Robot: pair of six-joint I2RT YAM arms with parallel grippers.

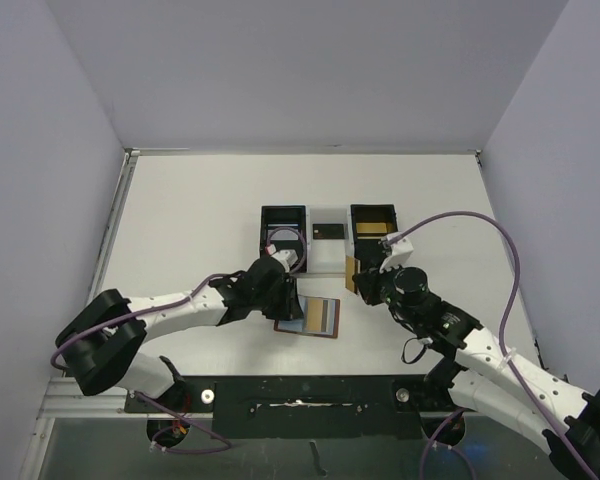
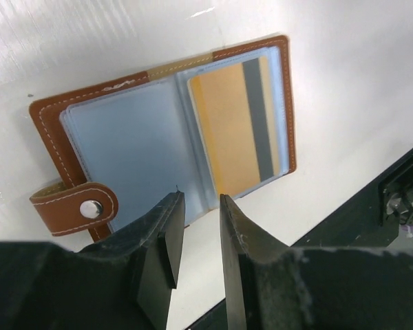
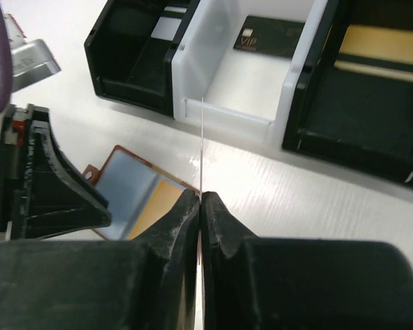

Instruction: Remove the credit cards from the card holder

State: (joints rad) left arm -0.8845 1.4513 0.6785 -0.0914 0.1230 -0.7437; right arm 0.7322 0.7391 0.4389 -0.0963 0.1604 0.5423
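The black bay with a gold card in it is outward of my right gripper and below it, so that gripper needs to swing outward next, turn, lower the matching card and let go.
The card holder [image 1: 308, 318] lies open flat on the white table, brown leather with blue-grey pockets [image 2: 134, 148]. One gold credit card [image 2: 227, 130] with a grey stripe sits in its right pocket. My left gripper [image 2: 201, 201] hovers just over the holder's near edge, jaws a narrow gap apart with nothing between them. My right gripper [image 3: 201, 196] is shut on another credit card [image 3: 202, 144], seen edge-on as a thin line. In the top view this held card [image 1: 350, 274] hangs upright in front of the tray. The holder [image 3: 134, 199] lies left of it.
A black-and-white three-compartment tray [image 1: 327, 262] stands behind the holder. Its middle white bay holds a small black card [image 3: 272, 36], its right black bay a gold card [image 3: 382, 45]. Grey walls close in the table on three sides.
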